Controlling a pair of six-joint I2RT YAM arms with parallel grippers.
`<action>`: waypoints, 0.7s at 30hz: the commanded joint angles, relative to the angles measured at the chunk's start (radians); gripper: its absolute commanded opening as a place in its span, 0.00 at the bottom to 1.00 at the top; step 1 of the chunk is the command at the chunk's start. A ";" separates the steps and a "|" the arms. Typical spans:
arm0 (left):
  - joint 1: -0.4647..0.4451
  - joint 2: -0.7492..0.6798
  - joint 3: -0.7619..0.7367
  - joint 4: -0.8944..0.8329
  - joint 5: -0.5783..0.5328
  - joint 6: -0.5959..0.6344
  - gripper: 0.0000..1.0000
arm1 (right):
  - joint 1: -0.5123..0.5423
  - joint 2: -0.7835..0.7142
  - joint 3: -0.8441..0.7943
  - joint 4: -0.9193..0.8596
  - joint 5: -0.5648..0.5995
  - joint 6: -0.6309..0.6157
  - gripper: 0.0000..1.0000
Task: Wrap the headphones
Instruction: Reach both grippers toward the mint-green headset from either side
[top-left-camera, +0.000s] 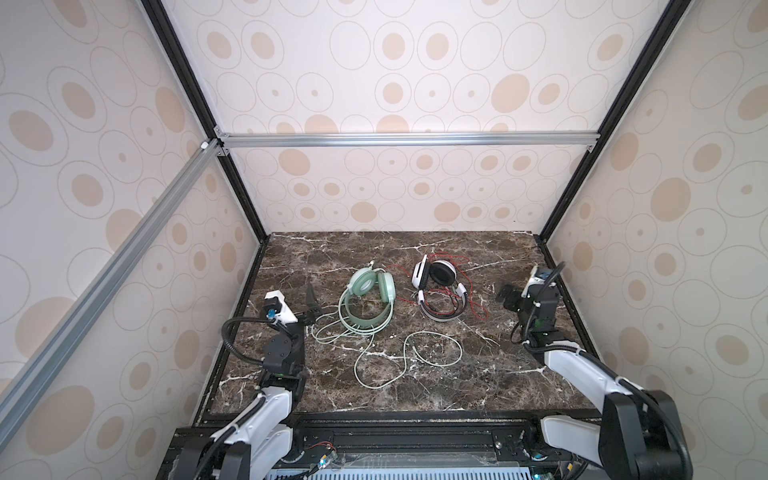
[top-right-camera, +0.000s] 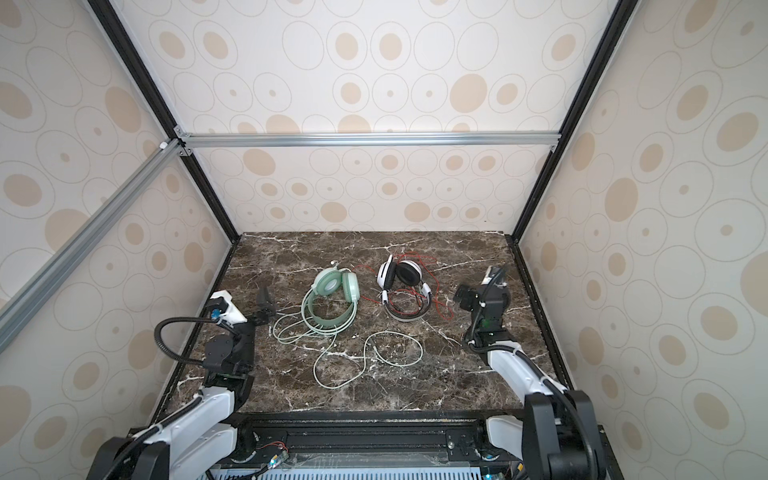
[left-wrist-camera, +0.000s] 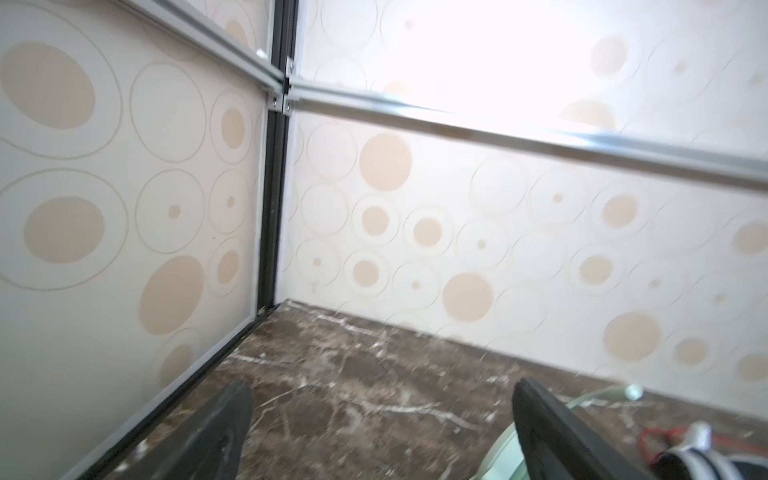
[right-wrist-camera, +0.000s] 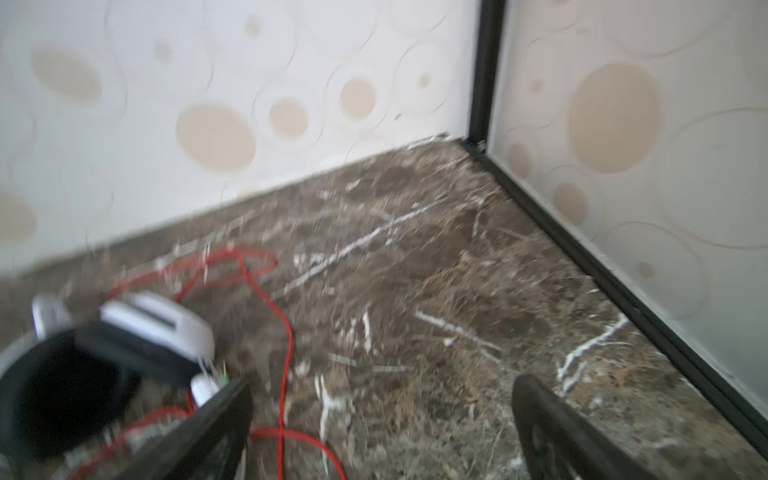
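Observation:
The green ear cup (top-left-camera: 386, 287) stands upright beside the white-and-black pair. I will swing my right gripper past that pair, tip it down and close it around the cup.
The mint green headphones (top-left-camera: 368, 299) (top-right-camera: 332, 291) lie left of centre on the marble table, and their pale green cable (top-left-camera: 399, 365) trails in loose loops toward the front. The white-and-black headphones (top-left-camera: 436, 282) (top-right-camera: 401, 278) lie to their right, with a thin red cable (top-left-camera: 478, 307) tangled around them. My left gripper (top-left-camera: 311, 307) (left-wrist-camera: 382, 395) hangs open just left of the green pair, holding nothing. Over at the right, my right gripper (top-left-camera: 509, 297) (right-wrist-camera: 382, 395) is open and empty, above the red cable (right-wrist-camera: 286, 345) beside the white-and-black pair (right-wrist-camera: 158, 324).
The dark marble tabletop (top-left-camera: 415, 395) is boxed in by patterned walls at the back and on both sides, with black frame posts (top-left-camera: 249, 208) in the back corners. Each arm's base sits at the front edge.

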 joint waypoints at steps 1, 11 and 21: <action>-0.076 0.017 0.090 -0.172 0.097 -0.194 0.98 | -0.027 -0.054 0.022 -0.219 -0.013 0.240 1.00; -0.272 0.230 0.693 -0.900 0.292 -0.259 0.98 | 0.248 0.133 0.354 -0.574 -0.400 0.085 1.00; -0.144 0.264 0.841 -0.990 0.522 -0.361 0.98 | 0.540 0.467 0.697 -0.697 -0.358 0.002 1.00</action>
